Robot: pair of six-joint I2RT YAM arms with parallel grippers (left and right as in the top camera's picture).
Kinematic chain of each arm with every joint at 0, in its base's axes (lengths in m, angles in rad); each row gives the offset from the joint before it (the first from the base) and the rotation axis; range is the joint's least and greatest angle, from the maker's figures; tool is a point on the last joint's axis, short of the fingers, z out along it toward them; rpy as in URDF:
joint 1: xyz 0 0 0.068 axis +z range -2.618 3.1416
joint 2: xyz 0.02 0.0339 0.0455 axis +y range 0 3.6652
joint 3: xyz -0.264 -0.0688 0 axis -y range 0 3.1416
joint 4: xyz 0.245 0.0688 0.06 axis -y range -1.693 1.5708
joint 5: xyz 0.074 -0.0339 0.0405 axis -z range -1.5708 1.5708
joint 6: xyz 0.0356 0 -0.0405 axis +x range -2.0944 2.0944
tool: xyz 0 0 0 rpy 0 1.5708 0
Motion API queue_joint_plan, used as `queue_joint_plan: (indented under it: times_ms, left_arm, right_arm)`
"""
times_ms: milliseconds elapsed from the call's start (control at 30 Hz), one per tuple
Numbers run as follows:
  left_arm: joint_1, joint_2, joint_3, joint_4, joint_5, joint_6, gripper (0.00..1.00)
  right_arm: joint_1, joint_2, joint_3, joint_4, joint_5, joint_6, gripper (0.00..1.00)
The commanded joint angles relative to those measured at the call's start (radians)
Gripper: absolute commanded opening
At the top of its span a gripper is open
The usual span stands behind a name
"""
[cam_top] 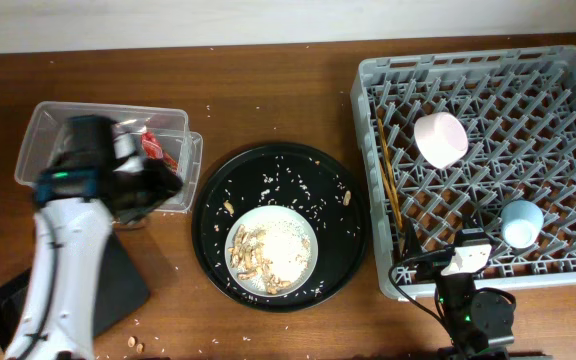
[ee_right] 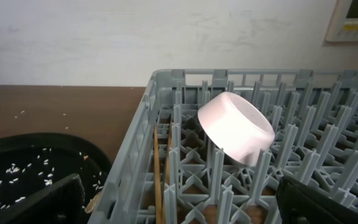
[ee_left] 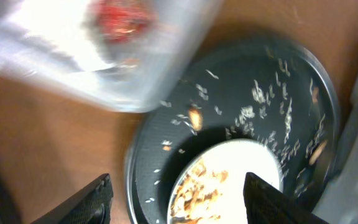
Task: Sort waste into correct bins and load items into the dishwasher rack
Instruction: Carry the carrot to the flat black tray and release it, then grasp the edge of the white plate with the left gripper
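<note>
I should next swing my left gripper from the tub across the plate, then down onto the plate's rack-side rim, away from the peanut-like scraps.
The grey dishwasher rack holds the white bowl on its side, the light-blue cup and the brown chopsticks along its left wall. The round pale plate with rice and peanut-like scraps sits on the large round black tray. The red-and-white wrapper lies in the clear tub. My left gripper is open and empty by the tub's right end; its blurred wrist view shows the plate between its fingers. My right gripper is open at the rack's front edge, facing the bowl. No carrot piece shows.
The flat black tray lies at the front left, partly under my left arm. Rice grains and peanut bits are scattered over the round tray, which also shows in the right wrist view. A few crumbs lie on the table near the front edge.
</note>
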Motion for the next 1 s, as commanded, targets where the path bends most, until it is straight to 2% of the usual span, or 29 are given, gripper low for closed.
queue_joint_plan:
  times_ms: [0, 267, 367, 467, 700, 967]
  left_arm:
    - [-0.258, 0.027, 0.005, 0.033, -0.117, 0.224, 0.65]
    - [-0.633, 0.181, 0.005, 0.108, -0.148, 0.367, 0.57]
    - [-0.731, 0.255, 0.005, 0.111, -0.211, 0.367, 0.57]
    - [-0.804, 0.33, 0.005, 0.118, -0.212, 0.367, 0.54]
    - [-0.915, 0.389, 0.005, 0.141, -0.23, 0.366, 0.53]
    - [-0.921, 0.416, 0.003, 0.094, -0.211, 0.371, 0.5]
  right_arm:
    - [-0.007, -0.008, -0.009, -0.001, -0.002, 0.011, 0.98]
    - [-0.007, -0.008, -0.009, -0.001, -0.002, 0.011, 0.98]
    - [-0.007, -0.008, -0.009, -0.001, -0.002, 0.011, 0.98]
    - [-0.007, -0.008, -0.009, -0.001, -0.002, 0.011, 0.98]
    - [-0.007, -0.008, -0.009, -0.001, -0.002, 0.011, 0.98]
    - [-0.007, -0.008, -0.009, -0.001, -0.002, 0.011, 0.98]
